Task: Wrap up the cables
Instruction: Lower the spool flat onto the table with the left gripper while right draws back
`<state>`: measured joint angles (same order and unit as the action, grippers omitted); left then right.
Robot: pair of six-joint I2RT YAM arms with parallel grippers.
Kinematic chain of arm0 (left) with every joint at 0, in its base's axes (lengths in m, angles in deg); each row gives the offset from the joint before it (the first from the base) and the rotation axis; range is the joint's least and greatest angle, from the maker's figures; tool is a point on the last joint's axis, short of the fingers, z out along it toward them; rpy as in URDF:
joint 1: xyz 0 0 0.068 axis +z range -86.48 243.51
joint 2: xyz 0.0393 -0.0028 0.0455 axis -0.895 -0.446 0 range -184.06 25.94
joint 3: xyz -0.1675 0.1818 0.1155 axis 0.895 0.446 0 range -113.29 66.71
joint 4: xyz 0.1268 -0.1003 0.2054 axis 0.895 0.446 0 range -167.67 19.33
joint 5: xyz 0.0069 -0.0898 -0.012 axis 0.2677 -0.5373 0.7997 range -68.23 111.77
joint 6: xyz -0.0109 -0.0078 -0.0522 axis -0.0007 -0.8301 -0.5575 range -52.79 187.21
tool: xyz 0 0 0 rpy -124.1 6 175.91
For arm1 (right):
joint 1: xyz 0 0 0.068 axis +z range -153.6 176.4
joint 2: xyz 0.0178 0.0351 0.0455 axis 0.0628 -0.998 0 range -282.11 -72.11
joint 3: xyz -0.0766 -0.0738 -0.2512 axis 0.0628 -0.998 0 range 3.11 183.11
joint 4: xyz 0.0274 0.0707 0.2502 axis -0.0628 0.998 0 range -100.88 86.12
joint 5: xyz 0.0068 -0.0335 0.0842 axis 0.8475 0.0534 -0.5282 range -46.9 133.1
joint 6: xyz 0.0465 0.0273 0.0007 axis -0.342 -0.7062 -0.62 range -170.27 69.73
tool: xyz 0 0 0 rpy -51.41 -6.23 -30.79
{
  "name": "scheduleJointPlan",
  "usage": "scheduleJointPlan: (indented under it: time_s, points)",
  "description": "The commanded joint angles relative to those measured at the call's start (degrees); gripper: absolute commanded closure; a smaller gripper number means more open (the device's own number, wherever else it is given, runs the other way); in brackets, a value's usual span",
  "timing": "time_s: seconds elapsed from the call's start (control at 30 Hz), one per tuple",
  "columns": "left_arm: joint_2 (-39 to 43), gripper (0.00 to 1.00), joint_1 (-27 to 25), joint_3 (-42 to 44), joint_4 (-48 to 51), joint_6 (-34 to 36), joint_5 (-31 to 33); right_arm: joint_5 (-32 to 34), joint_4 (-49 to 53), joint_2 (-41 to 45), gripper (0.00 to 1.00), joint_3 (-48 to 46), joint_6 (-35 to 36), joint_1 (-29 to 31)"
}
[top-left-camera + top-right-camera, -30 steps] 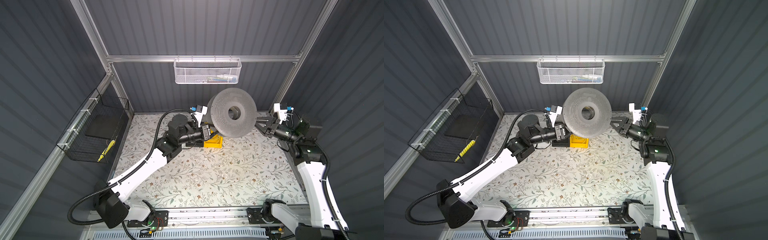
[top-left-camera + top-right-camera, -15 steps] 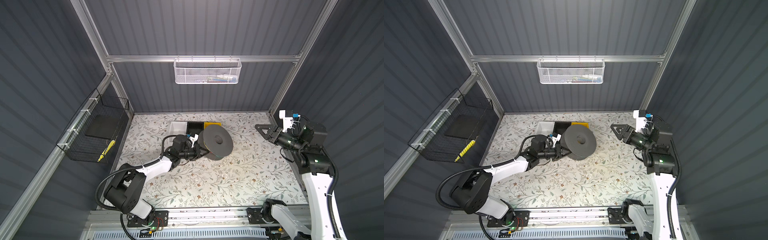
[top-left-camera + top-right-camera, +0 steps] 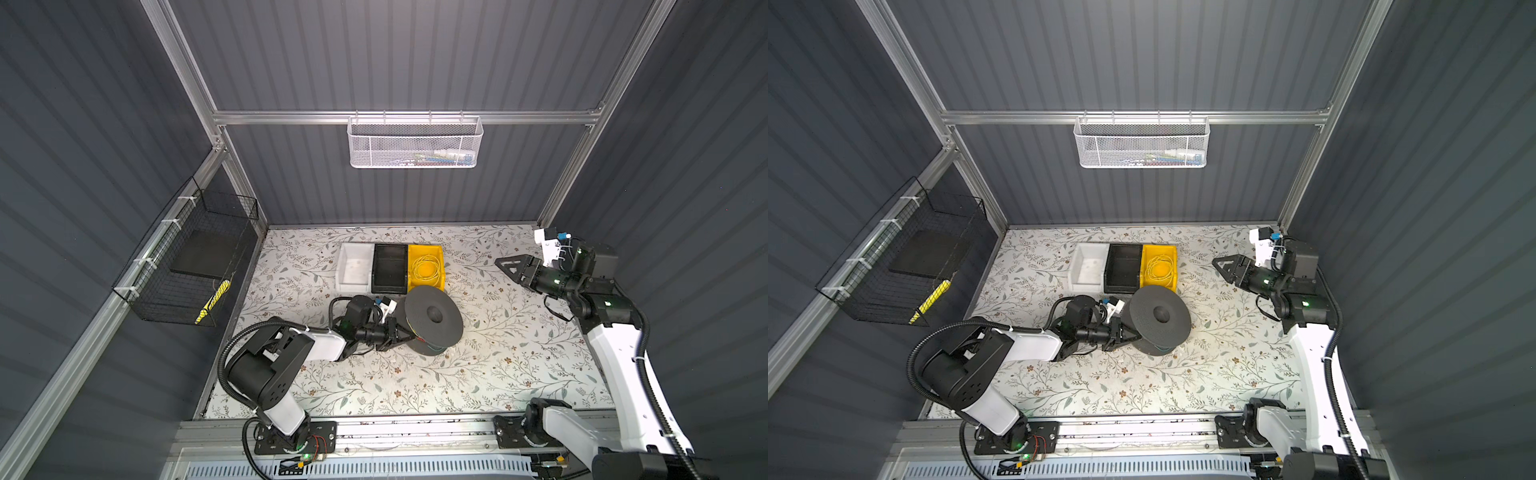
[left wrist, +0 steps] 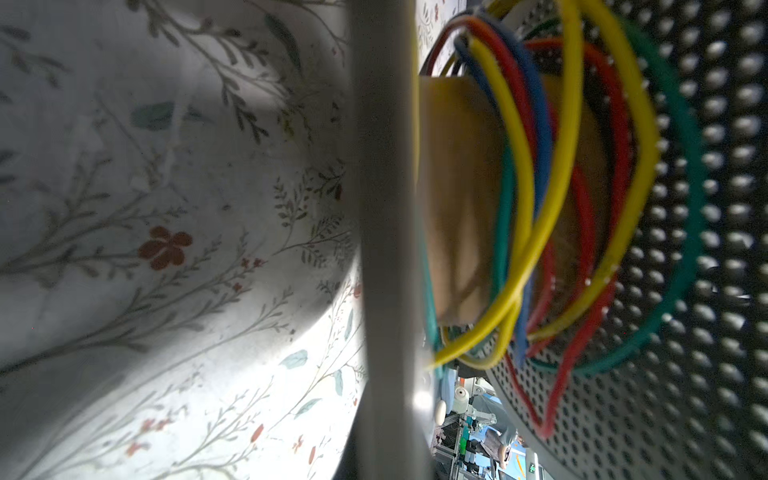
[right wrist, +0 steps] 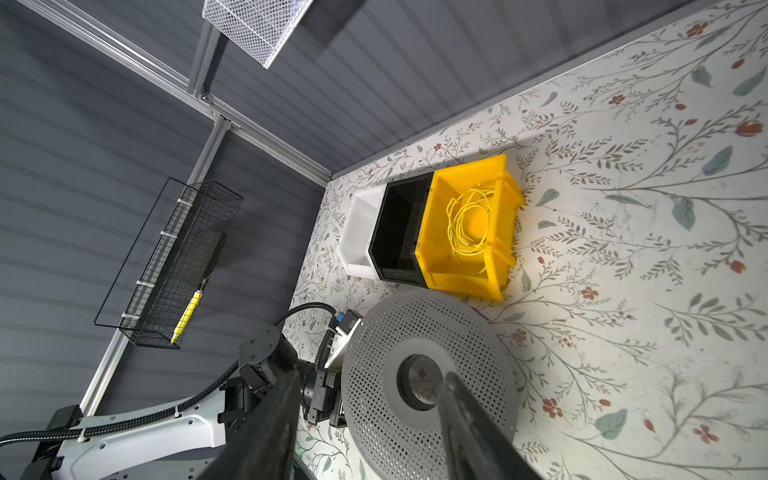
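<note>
My left gripper is holding the spool's edge (image 4: 386, 249), and because the spool sits tilted, it next needs to lower the edge onto the tabletop just below and let go.
A grey perforated spool (image 3: 434, 313) (image 3: 1158, 316) (image 5: 428, 382) rests tilted on the floral table, just in front of the bins. In the left wrist view, cables hang in loose loops around its tan core (image 4: 457, 187), among them a red one (image 4: 584, 216) and a yellow one (image 4: 570, 124). Blue and green loops lie with them. My left gripper (image 3: 401, 332) (image 3: 1125, 332) is shut on the spool's flange (image 4: 386, 249) at its left edge. My right gripper (image 3: 503, 266) (image 3: 1219, 266) (image 5: 370, 374) hovers open and empty at the far right, apart from the spool. A thin yellow cable coil (image 3: 426, 268) (image 5: 469, 224) lies in the yellow bin.
White (image 3: 353, 270), black (image 3: 388, 286) and yellow (image 3: 426, 248) bins stand side by side behind the spool. A black wire basket (image 3: 195, 257) hangs on the left wall. A white mesh basket (image 3: 415, 143) hangs on the back wall.
The spool came down from high up, between both grippers, to the table. My right gripper stayed open and dipped a little. My left arm folded in, still gripping the spool.
</note>
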<state>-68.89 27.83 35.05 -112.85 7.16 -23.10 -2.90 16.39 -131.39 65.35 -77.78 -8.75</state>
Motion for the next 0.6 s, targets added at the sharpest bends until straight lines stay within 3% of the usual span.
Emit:
scheduleJointPlan:
  time_s: [0.0,0.17,0.27,0.4,0.57]
  points:
    - [-0.1,1.0,0.0,0.8,-5.8,4.1,-2.2,0.7,-1.3,-0.3,0.43,-0.4,2.3,0.6]
    - [3.0,0.98,0.1,0.5,11.2,13.5,1.9,0.6,-2.6,-0.8,0.42,-0.4,2.2,0.7]
    - [5.4,0.8,0.1,-0.6,21.2,18.3,5.8,0.1,-4.3,-0.8,0.42,-0.7,1.0,0.8]
    - [10.4,0.71,0.1,-0.9,29.2,20.9,11.8,-0.3,-4.7,-0.4,0.42,-0.6,0.4,0.9]
    - [12.8,0.65,0.1,-1.4,35.7,22.7,15.0,-0.1,-4.7,1.1,0.42,-1.3,0.4,0.9]
